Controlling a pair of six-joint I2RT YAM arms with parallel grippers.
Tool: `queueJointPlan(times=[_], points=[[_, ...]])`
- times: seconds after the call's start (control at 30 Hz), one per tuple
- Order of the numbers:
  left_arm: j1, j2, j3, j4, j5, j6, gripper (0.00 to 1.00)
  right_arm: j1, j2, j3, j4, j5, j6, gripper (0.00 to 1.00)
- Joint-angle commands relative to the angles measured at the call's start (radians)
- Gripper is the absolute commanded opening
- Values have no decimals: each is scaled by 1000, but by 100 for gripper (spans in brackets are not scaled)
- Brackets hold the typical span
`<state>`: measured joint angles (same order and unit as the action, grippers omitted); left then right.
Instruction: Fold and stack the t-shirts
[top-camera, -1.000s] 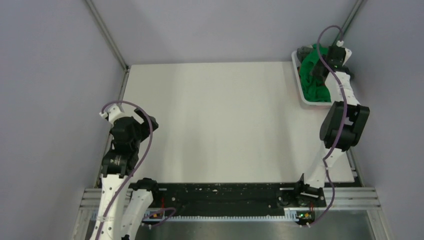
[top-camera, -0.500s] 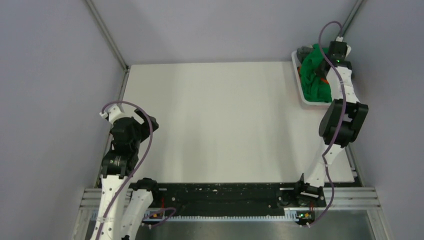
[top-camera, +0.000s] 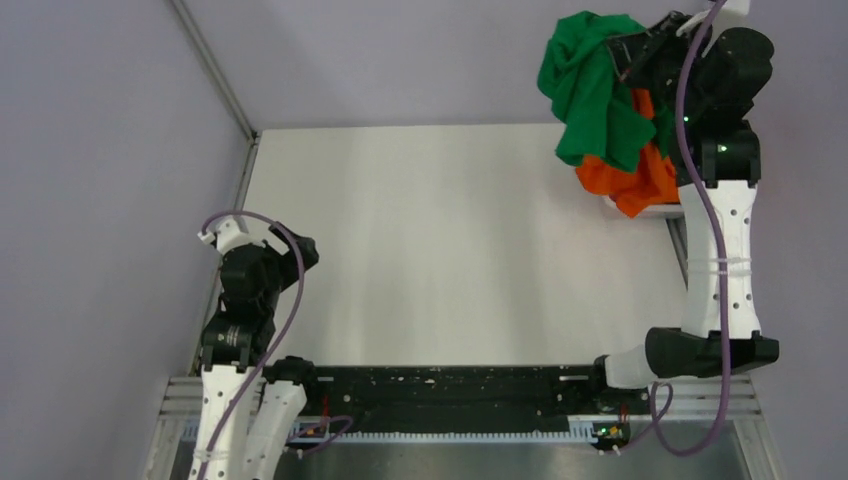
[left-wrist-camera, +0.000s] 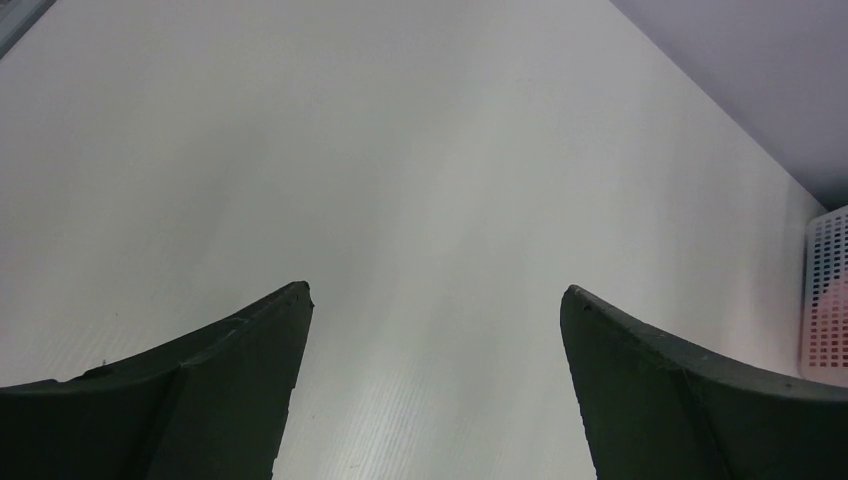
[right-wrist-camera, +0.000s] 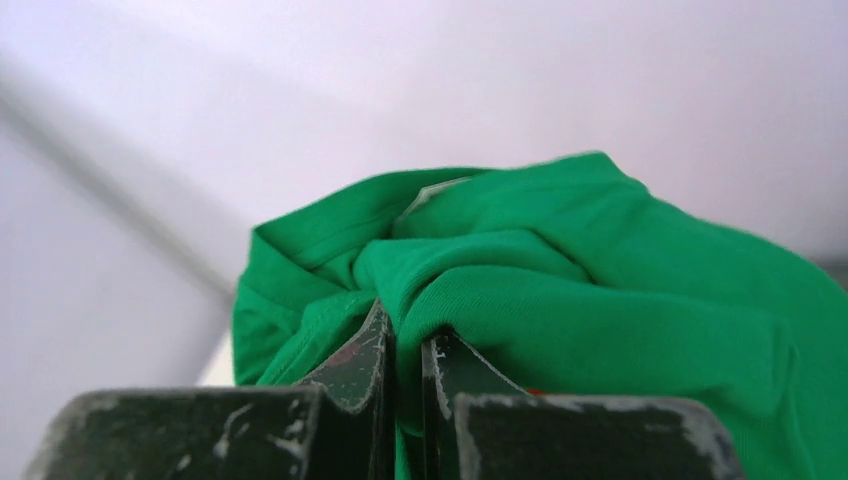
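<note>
My right gripper will next swing it down and left in the top view, then lower and release it on bare tabletop clear of the basket.
My right gripper (right-wrist-camera: 405, 335) is shut on a fold of the bright green t-shirt (right-wrist-camera: 600, 280). In the top view it (top-camera: 628, 55) is raised high at the far right, and the green t-shirt (top-camera: 590, 90) hangs bunched from it. An orange t-shirt (top-camera: 628, 180) dangles just below the green one, its lower edge over the white basket (top-camera: 652, 210). I cannot tell whether the orange one is caught in the green cloth. My left gripper (left-wrist-camera: 435, 290) is open over bare table at the near left (top-camera: 285, 248), with nothing between its fingers.
The white slatted basket (left-wrist-camera: 825, 300) stands at the table's far right corner, mostly hidden under the hanging cloth in the top view. Grey walls close in the left, back and right sides. The white table (top-camera: 430, 240) spans the middle.
My right gripper shut on the green t-shirt in the basket and rose high with it. The orange t-shirt came up underneath. The left arm shifted only slightly.
</note>
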<state>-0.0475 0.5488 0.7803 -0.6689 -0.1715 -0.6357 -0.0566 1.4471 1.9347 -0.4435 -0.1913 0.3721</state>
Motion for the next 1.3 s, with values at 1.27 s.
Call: queueJointPlan(times=[1.27], points=[[5,-68,40,-79,-38,-25,99,264,16,-48,-20,-15,-50,0]])
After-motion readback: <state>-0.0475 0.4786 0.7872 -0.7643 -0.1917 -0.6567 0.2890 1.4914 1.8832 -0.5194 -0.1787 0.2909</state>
